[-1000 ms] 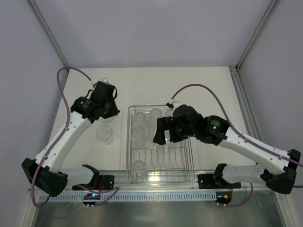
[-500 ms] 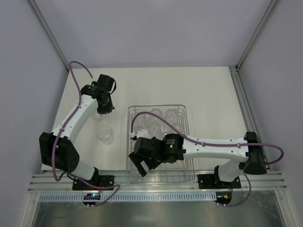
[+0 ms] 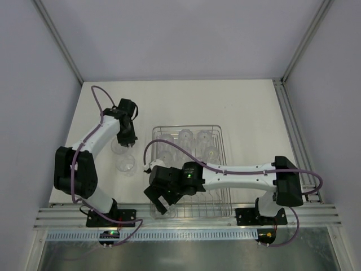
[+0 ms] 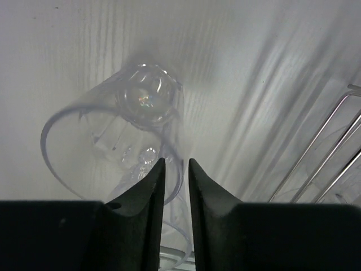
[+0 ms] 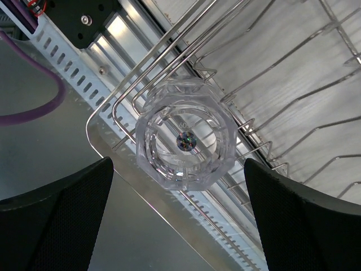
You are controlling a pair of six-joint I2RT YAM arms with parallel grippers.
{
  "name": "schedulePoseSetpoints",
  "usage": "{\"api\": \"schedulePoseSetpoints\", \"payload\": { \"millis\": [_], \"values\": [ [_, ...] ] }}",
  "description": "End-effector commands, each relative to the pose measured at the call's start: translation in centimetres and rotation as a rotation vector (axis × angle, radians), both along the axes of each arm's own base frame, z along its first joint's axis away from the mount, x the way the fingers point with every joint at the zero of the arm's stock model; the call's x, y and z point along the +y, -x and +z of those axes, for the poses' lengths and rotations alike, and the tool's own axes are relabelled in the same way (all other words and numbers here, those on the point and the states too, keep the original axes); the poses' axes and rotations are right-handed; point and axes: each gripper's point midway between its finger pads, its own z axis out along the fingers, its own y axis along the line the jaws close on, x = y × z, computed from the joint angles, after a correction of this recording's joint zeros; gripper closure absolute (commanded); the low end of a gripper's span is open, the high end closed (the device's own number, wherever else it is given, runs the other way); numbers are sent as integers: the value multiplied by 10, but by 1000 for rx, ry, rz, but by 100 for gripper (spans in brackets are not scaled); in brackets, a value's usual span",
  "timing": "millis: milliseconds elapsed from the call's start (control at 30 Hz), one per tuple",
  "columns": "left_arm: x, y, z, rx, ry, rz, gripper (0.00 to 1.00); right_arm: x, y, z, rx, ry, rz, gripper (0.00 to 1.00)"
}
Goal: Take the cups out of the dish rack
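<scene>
I should lower my right gripper straight down past the cup's upturned base next and close on the sides of the upside-down cup [image 5: 186,140]. The cup sits below, already between my spread fingers.
The silver wire dish rack [image 3: 186,126] sits mid-table with several clear cups [image 3: 185,136] at its far end. My right gripper [image 3: 159,199] hangs open over the rack's near left corner. In the right wrist view its fingers [image 5: 56,220] stand wide apart either side of an upside-down cup [image 5: 183,141] inside the rack corner [image 5: 115,104], not touching it. My left gripper [image 3: 128,140] is left of the rack, shut on the wall of a tilted cup [image 4: 113,135] just over the table. A second cup [image 3: 127,164] stands nearby.
A slotted metal rail [image 3: 186,223] runs along the table's near edge, just beside the rack's near rim; it also shows in the right wrist view [image 5: 67,62]. The rack's left rim [image 4: 338,147] lies close to the right of my left gripper.
My right arm swung from the rack's middle to its near left corner, jaws open over the cup there. My left gripper moved nearer, down toward the cups on the table.
</scene>
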Motion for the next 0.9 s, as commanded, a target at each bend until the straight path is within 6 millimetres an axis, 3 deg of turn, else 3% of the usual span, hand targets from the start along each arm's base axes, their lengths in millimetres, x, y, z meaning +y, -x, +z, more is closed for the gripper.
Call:
{"api": "schedulePoseSetpoints", "payload": {
  "millis": [0,67,133,167,333,433,533,633,667,767,867],
  "values": [
    [-5,-12,4,-53,34,-9,75,24,11,12,27,-85,90,0],
    [-4,-12,5,-54,32,-11,58,26,12,7,36,-78,100,0],
    [-4,-12,5,-55,29,-12,51,27,13,3,40,-70,106,0],
    [-3,-12,7,-59,26,-9,42,27,13,-2,42,-59,109,0],
    [0,-11,16,-70,15,8,23,28,11,-14,40,-40,108,0],
    [1,-13,34,-106,20,25,14,29,13,-24,47,-26,111,5],
    [0,-15,54,-153,35,35,8,30,14,-30,55,-23,115,25],
    [-2,-10,77,-203,70,47,4,30,9,-30,33,-22,107,53],
    [-3,-6,89,-238,89,54,3,30,8,-30,30,-21,102,69],
    [-6,5,112,-299,141,55,2,27,5,-24,29,-32,83,92],
    [-12,22,134,-359,217,50,1,19,-1,-6,12,-60,55,96]
  ]
}}
